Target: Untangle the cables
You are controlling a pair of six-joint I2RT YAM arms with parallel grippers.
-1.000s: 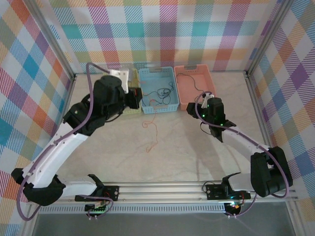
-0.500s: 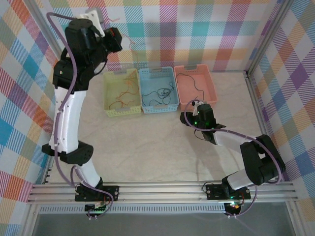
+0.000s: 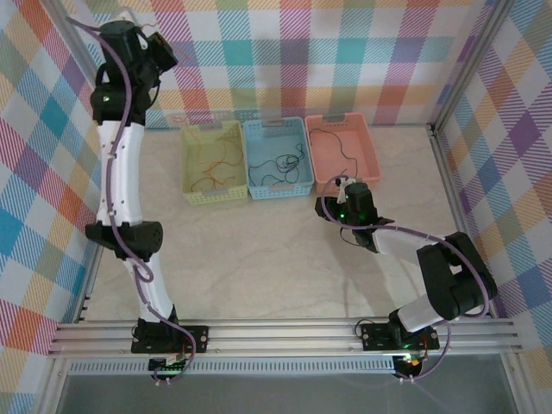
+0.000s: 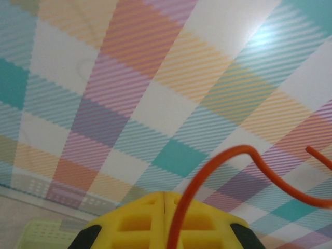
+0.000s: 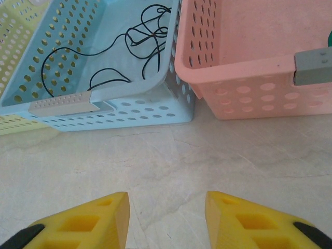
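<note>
The yellow basket [image 3: 191,191] with more orange cables is below, so my left gripper should move over and down toward it and release this cable among them.
My left gripper [image 3: 162,47] is raised high at the back left, against the checked wall. In the left wrist view its yellow fingers [image 4: 135,220] are pressed together, and an orange cable [image 4: 228,155] rises from them and curls off to the right. More orange cables [image 3: 216,164] lie in the yellow basket [image 3: 191,191]. A black cable [image 5: 137,44] lies in the blue basket [image 5: 129,111]. A dark thin cable [image 3: 332,138] lies in the pink basket [image 3: 373,159]. My right gripper [image 5: 166,207] hangs open and empty, low over the table just in front of the blue and pink baskets.
The three baskets stand side by side at the back of the beige table [image 3: 276,259]. Checked walls and metal frame posts [image 3: 453,190] close in the sides. My right arm [image 3: 405,246] lies low across the right half.
My left arm has swung up from the baskets to high at the back left, carrying the orange cable off the table. The right gripper has come down in front of the baskets.
</note>
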